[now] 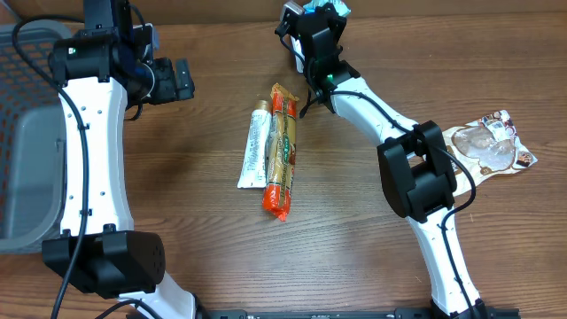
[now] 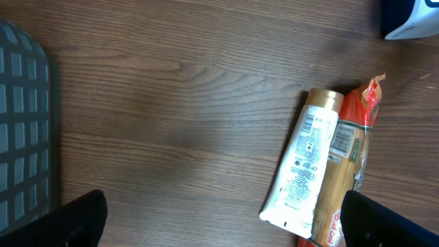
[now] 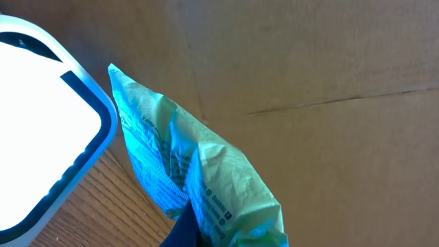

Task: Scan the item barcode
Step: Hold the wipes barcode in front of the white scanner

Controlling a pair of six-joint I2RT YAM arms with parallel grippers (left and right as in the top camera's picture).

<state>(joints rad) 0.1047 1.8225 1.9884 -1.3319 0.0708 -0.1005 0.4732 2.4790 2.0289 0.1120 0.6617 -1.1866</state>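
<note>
The clear packet is well apart from the tube and the orange packet. My right gripper needs to move back from the scanner next and go across toward the clear packet.
My right gripper is at the far edge of the table, shut on a crinkled green packet with printed text, whose tip shows in the overhead view. One dark finger shows under the packet. The white, dark-rimmed scanner lies just left of the packet, apart from it, and its corner shows in the left wrist view. My left gripper hovers open over bare wood at the left, holding nothing.
A white tube with a gold cap and an orange packet lie side by side mid-table. A clear packet lies at the right. A grey basket stands at the left. A cardboard wall rises behind.
</note>
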